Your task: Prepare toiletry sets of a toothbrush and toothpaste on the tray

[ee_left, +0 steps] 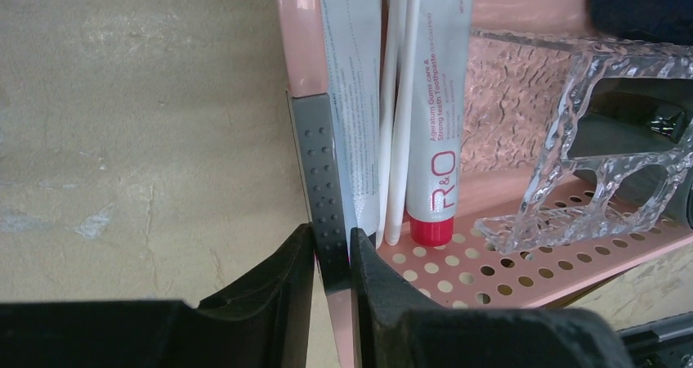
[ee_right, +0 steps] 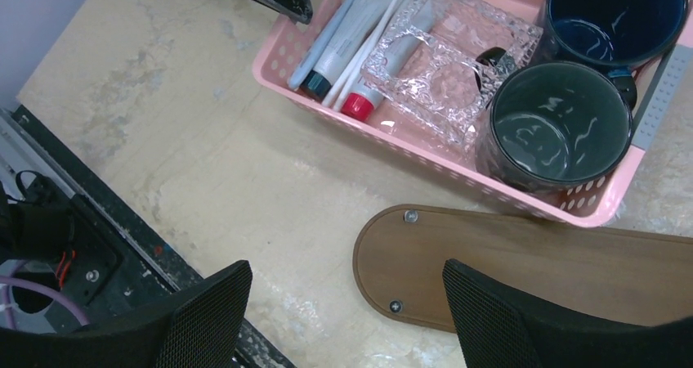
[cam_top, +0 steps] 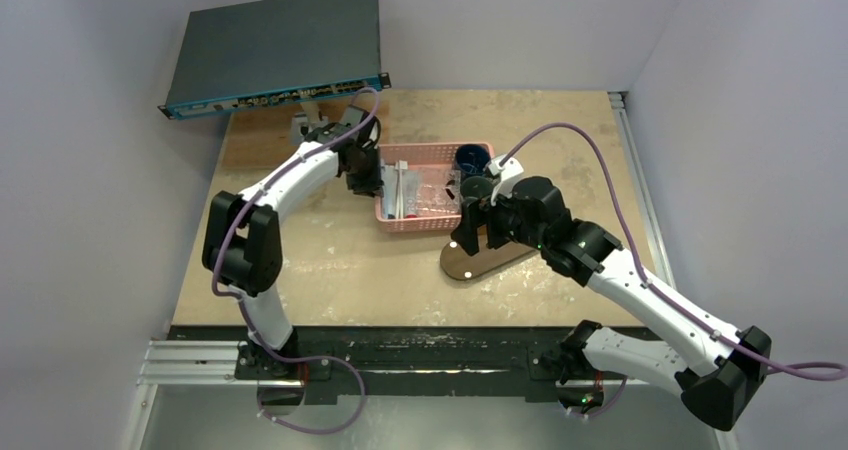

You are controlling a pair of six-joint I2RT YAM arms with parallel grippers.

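Note:
The left gripper lowers slightly at the basket's grey strip next and then opens to free the basket's rim.
Two white toothbrushes and two silver-grey toothpaste tubes, one with a red cap and one beside the wall, lie inside the pink basket. My left gripper is shut on the grey strip of the basket's left rim. The brown wooden tray lies bare in front of the basket. My right gripper is open and empty, hovering above the tray's left end. In the top view the left gripper is at the basket's left side and the right gripper is over the tray.
The basket also holds a clear patterned glass dish and two dark mugs. A dark network switch sits at the back left. The table's front rail runs along the near edge.

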